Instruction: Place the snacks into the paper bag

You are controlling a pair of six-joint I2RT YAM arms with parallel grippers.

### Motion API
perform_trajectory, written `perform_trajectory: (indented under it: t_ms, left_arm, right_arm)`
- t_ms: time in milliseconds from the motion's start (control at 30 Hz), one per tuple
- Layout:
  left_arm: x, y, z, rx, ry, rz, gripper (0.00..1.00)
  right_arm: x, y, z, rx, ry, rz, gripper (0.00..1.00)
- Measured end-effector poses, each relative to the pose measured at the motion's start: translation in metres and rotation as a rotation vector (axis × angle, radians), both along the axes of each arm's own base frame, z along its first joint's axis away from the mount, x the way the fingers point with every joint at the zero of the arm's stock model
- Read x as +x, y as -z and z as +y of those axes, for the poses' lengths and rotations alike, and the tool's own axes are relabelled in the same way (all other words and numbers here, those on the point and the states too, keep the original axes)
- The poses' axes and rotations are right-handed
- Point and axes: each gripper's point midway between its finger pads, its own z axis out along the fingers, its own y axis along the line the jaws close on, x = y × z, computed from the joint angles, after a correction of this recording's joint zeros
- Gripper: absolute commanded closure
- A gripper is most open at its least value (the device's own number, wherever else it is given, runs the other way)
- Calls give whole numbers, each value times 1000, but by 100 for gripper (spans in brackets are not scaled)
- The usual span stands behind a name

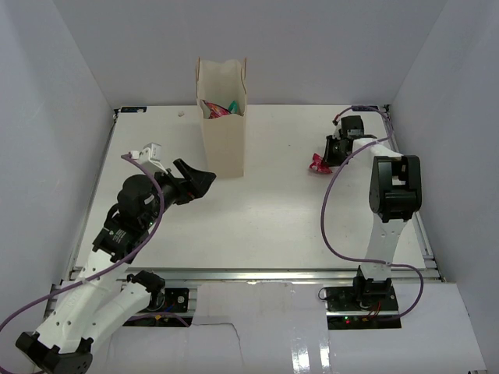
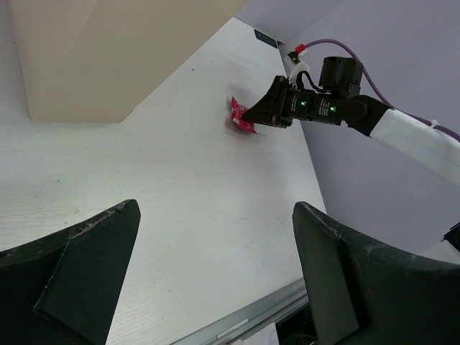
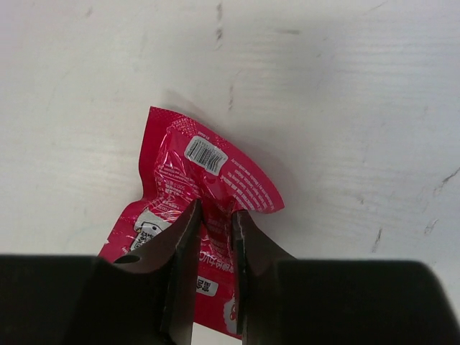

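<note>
Next, my right gripper rises over the bag's open top [image 1: 221, 98] to release the packet [image 1: 316, 163], since that opening lies higher and to its left in the top view.
The paper bag [image 1: 222, 140] stands upright at the back centre, and the left wrist view shows it [image 2: 108, 57] at the upper left. Several snacks [image 1: 218, 109] show inside its open top. A pink-red packet [image 1: 316, 163] lies on the table at the right. In the right wrist view my right gripper [image 3: 215, 208] is shut on the packet [image 3: 215, 165], with a crinkled fold pinched between the fingertips. The left wrist view shows that grip [image 2: 251, 113] from across the table. My left gripper [image 1: 204, 181] hangs open and empty high above the table, to the left of the bag.
White walls enclose the table on three sides. A metal rail [image 1: 257, 273] runs along the near edge. The right arm's purple cable [image 1: 331, 195] loops above the table's right side.
</note>
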Motion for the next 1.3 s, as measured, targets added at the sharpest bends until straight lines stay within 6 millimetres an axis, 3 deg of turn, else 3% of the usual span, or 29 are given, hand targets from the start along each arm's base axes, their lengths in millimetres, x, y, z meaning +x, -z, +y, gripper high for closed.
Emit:
perform_trajectory:
  t_ms: [67,167,333,500,667,767,867,933,1033,1167,1267,1300]
  left_arm:
    - [-2,-1,1,-6,-1,-5,2]
    - [-5,-2,2,-12,-1,-13,2]
    - [-7,-5,4,-22,-2,-22,2]
    - [-7,-2,3,-21,-2,-19,2]
    - [-8,-1,4,-21,-2,-19,2]
    - [-9,-3,7,-25,-14,-31,2]
    - [-12,-5,10,-33,-24,-45,2]
    - [-14,-8,12,-41,-30,-55,2]
    - [-18,-13,15,-57,-37,-69,2]
    - [-24,-16,19,-80,-47,-84,2]
    - [-26,-15,21,-86,-50,-80,2]
    - [-26,-15,21,-86,-51,-79,2]
  right_arm:
    - [-10,-5,5,14,-83,-8,92]
    - [-26,-29,21,72,-242,-69,92]
    - [-40,-101,61,167,-508,-272,92]
    - [-54,-177,126,212,-764,-473,92]
    - [-76,-280,216,220,-989,-736,92]
    - [-93,-357,265,213,-1048,-944,92]
    - [-98,-424,296,212,-1034,-1139,92]
    - [-92,-456,310,205,-991,-1245,92]
    - [-68,-467,325,176,-908,-1313,92]
    - [-38,-429,346,113,-839,-1280,87]
    - [-18,-394,357,59,-805,-1234,71]
    - [-12,-384,359,40,-794,-1223,46]
